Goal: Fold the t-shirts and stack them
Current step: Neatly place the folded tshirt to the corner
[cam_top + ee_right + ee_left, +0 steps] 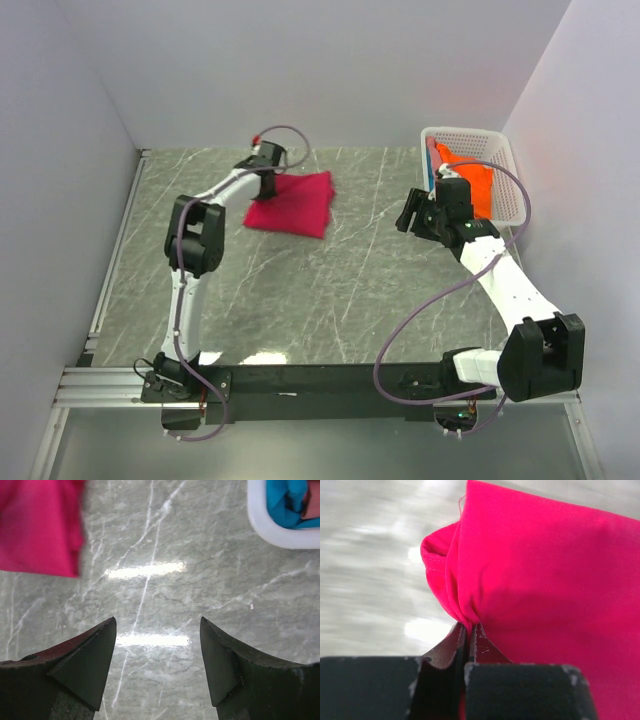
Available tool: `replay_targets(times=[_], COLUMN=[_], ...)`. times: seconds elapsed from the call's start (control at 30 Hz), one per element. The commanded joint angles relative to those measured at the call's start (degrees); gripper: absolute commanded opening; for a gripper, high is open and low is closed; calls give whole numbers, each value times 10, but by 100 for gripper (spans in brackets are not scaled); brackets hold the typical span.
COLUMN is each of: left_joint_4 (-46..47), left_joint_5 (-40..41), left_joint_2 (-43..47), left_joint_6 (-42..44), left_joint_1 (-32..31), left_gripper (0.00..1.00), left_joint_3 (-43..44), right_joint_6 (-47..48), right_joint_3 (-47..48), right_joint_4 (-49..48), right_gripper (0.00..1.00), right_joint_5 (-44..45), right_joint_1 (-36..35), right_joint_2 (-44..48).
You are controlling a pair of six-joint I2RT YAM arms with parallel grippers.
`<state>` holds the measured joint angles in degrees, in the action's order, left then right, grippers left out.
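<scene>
My left gripper holds the folded shirt. Next it will slide the shirt left in the top view, into the table's back corner by the side, where the table is empty.
The crimson-pink t-shirt (295,203) lies folded at the back middle of the table. My left gripper (268,172) is shut on its left edge; in the left wrist view the gripper (469,626) pinches a bunch of the pink cloth (545,580). My right gripper (411,213) is open and empty above bare table, to the right of the shirt and next to the basket; in the right wrist view the gripper (158,625) has its jaws wide apart, with the pink shirt (40,525) at upper left. The orange t-shirt (478,182) and the blue-teal t-shirt (290,502) lie in the basket.
A white lattice basket (500,145) stands at the back right against the wall; its rim shows in the right wrist view (270,530). White walls close the table at the back and both sides. The grey marble table (330,290) spreads in front of the shirt.
</scene>
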<state>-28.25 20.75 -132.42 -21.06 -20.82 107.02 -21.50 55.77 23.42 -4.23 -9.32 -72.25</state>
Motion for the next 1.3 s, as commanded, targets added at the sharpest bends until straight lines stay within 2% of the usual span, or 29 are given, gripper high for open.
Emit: replay_targets(times=[0.0, 0.17, 0.27, 0.4, 0.57, 0.67, 0.77, 0.9, 1.0, 1.07, 1.13, 1.2, 1.27], left_joint_4=[-22, -4, 16, -15, 31, 2, -4, 19, 31, 33, 11, -6, -29], left_joint_5=[111, 119, 95, 96, 96, 138, 153, 154, 169, 193, 200, 199, 192], left_joint_2=[31, -4, -45, -92, -103, -129, -136, -118, -108, -107, -103, -85, -51], left_joint_6=[59, 94, 128, 154, 204, 221, 220, 242, 252, 250, 239, 226, 190], left_joint_1=[74, 147, 205, 249, 274, 282, 292, 296, 297, 298, 297, 296, 294], left_gripper=[0, 0, 0, 0, 1, 1, 2, 18, 22, 28, 68, 99, 99], left_joint_3=[-2, 41, 80, 184, 187, 243, 260, 243, 240, 252, 262, 267, 267], right_joint_6=[10, 14, 15, 15, 13, 10, 8, 9, 6, 2, 1, 1, -3], right_joint_3=[9, 25, 40, 41, 39, 40, 42, 43, 42, 43, 44, 44, 41], right_joint_4=[11, 21, 35, 34, 37, 41, 41, 42, 37, 39, 42, 41, 39], right_gripper=[74, 74, 74, 74, 74, 74, 74, 73, 73, 73, 73, 73, 73], right_joint_5=[34, 41, 53, 55, 62, 64, 66, 52, 45, 44, 44, 44, 48], right_joint_1=[4, 6, 8, 9, 11, 11, 11, 11, 11, 11, 11, 11, 11], right_joint_2=[-3, -22, -34, -37, -39, -39, -38, -39, -40, -40, -36, -28, -14])
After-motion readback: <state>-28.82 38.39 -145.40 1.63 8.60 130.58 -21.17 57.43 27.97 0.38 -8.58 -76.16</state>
